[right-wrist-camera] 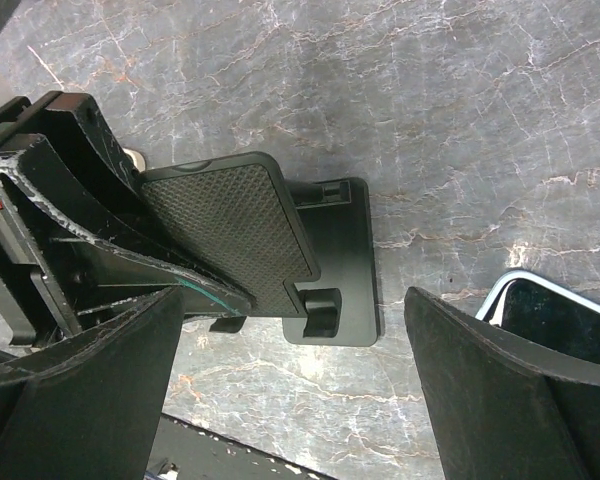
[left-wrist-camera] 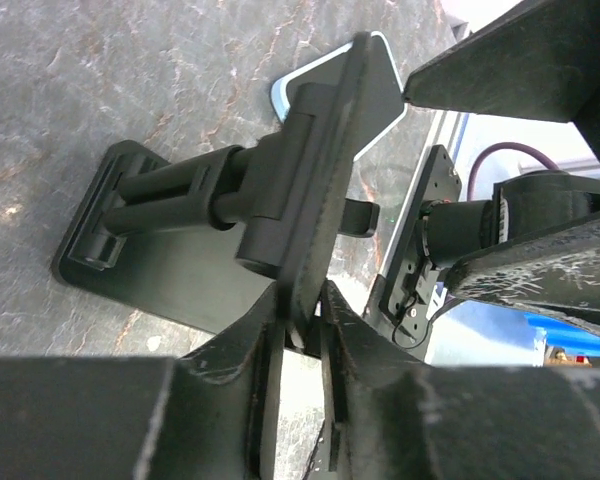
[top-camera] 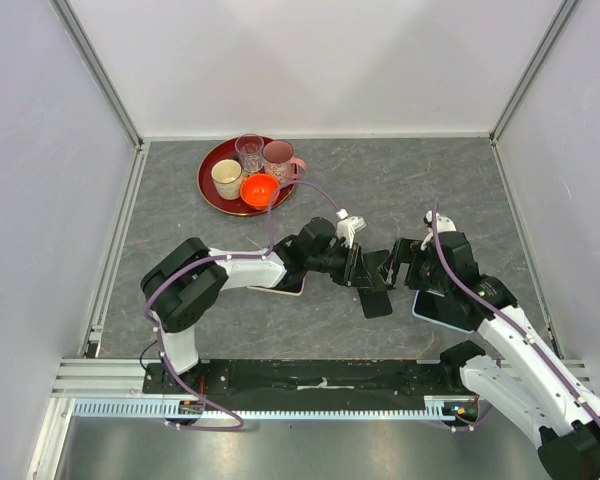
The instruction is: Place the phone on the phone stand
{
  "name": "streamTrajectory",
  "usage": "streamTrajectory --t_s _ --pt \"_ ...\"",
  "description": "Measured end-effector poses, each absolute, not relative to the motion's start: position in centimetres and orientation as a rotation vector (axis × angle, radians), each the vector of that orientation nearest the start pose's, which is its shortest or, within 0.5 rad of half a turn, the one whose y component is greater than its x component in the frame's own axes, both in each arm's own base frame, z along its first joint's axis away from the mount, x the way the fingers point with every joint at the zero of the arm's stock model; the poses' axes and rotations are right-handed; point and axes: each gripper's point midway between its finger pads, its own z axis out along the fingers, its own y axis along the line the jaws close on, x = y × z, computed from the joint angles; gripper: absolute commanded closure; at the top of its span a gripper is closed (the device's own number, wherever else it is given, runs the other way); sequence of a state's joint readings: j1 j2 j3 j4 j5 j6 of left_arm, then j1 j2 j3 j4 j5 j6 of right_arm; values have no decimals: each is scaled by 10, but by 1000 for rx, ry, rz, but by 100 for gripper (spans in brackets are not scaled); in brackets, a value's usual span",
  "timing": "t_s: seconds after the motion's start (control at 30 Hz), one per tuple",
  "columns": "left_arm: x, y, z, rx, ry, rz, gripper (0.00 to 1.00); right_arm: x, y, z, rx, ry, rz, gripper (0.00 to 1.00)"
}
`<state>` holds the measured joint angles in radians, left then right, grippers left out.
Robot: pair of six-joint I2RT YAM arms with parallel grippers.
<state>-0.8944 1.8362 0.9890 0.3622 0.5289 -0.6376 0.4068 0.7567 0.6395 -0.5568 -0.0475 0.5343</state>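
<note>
The right gripper moves to the left in the top view next until its open fingers straddle the ribbed backplate (right-wrist-camera: 230, 235), since that backplate sits off-center between them.
The black phone stand (top-camera: 376, 298) stands mid-table, its base flat (left-wrist-camera: 130, 250) and its ribbed backplate (right-wrist-camera: 230, 235) raised on an arm. My left gripper (top-camera: 357, 266) is shut on the left edge of that backplate (left-wrist-camera: 325, 180), its fingers pinching it (left-wrist-camera: 305, 305). The phone (top-camera: 440, 310), dark with a light-blue rim, lies flat on the table to the right of the stand, partly under my right arm; it also shows beside my right finger (right-wrist-camera: 560, 320). My right gripper (top-camera: 393, 262) is open and empty (right-wrist-camera: 290, 400), hovering just right of the stand, facing the backplate.
A red tray (top-camera: 208, 185) with cups and an orange bowl sits at the back left. A flat light-edged item (top-camera: 280, 288) lies under my left forearm. White walls close the sides and back; the base rail runs along the near edge.
</note>
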Motion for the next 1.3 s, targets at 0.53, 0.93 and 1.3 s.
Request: streamTrajectory --t_s 0.53,0.93,1.3 --pt "211 -408 91 648 2292 -1259 35 220 135 134 29 2330 550 2" --pt "183 -334 234 587 1957 -1224 25 225 155 131 -123 2363 470 2" --pt "161 -279 264 485 1846 -1170 22 239 170 124 -230 2389 202 3"
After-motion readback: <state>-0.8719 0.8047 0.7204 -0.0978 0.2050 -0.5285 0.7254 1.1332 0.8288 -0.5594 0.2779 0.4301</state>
